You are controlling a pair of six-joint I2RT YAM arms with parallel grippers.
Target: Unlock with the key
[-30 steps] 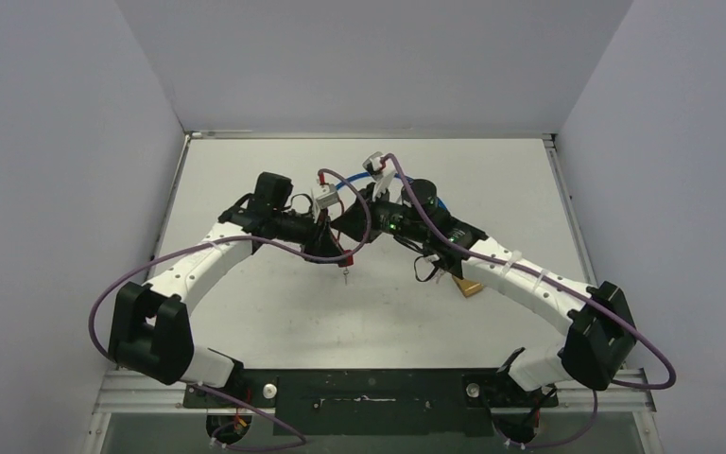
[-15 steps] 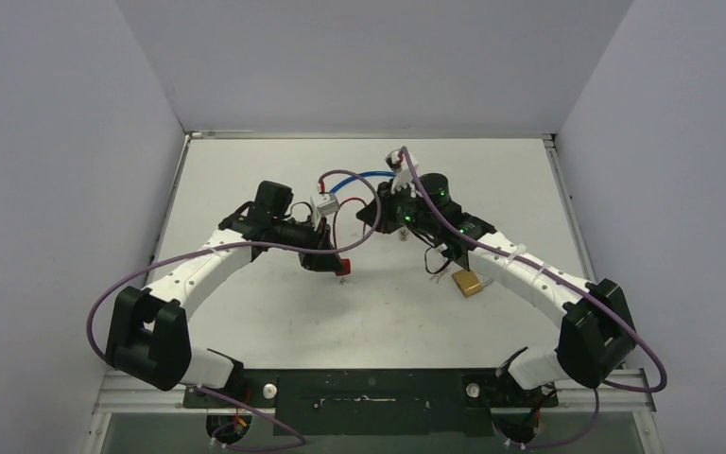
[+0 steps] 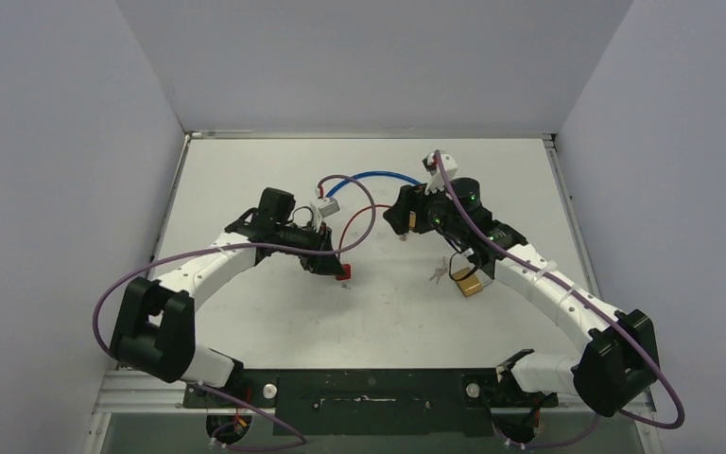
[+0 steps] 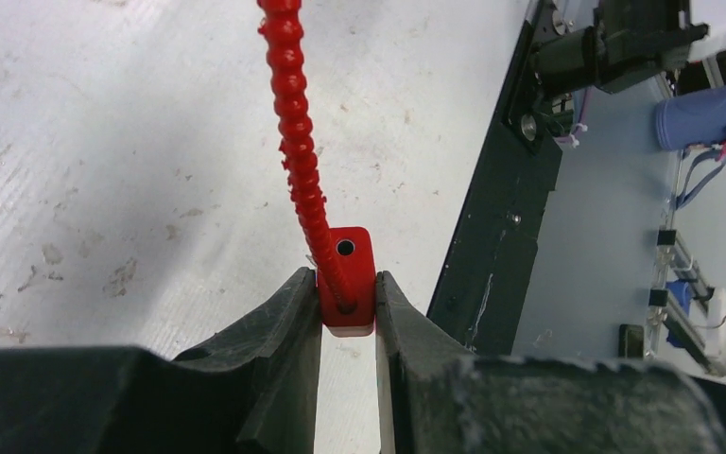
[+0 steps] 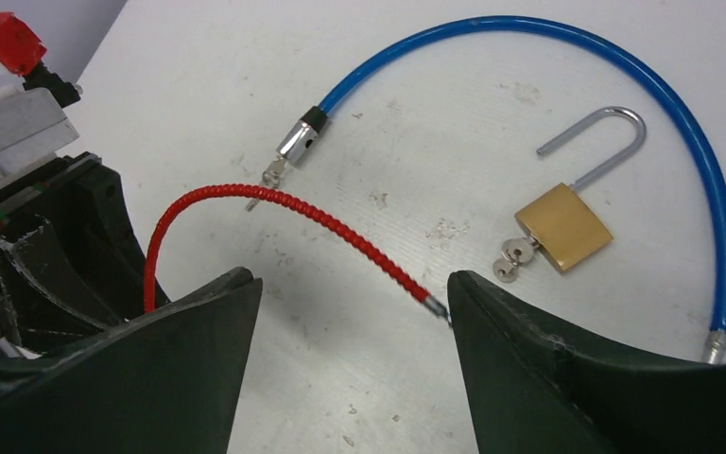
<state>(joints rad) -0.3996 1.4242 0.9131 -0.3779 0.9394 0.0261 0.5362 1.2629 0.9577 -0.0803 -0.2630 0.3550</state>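
The small red lock body needs to go down to the table. My left gripper should lower it there and then let it go.
My left gripper (image 4: 348, 305) is shut on a small red lock body (image 4: 347, 284), held just above the table. A red ribbed cable (image 4: 293, 113) runs out of its top. In the right wrist view that red cable (image 5: 321, 213) arcs across the table and its bare metal tip (image 5: 433, 303) lies next to my right fingertip. My right gripper (image 5: 350, 284) is open with nothing between its fingers. A brass padlock (image 5: 563, 227) lies with its shackle swung open and keys (image 5: 513, 257) in its base. In the top view the right gripper (image 3: 403, 216) hovers apart from the left gripper (image 3: 338, 271).
A blue cable (image 5: 548, 38) loops round the padlock; its chrome end (image 5: 301, 142) carries a small key (image 5: 272, 173). Side walls enclose the white table (image 3: 274, 312). A black rail (image 4: 492, 246) runs along the near edge.
My right gripper has opened and drawn back to the right, away from the left gripper. The red cable's tip now hangs free above the table. The left arm sank slightly.
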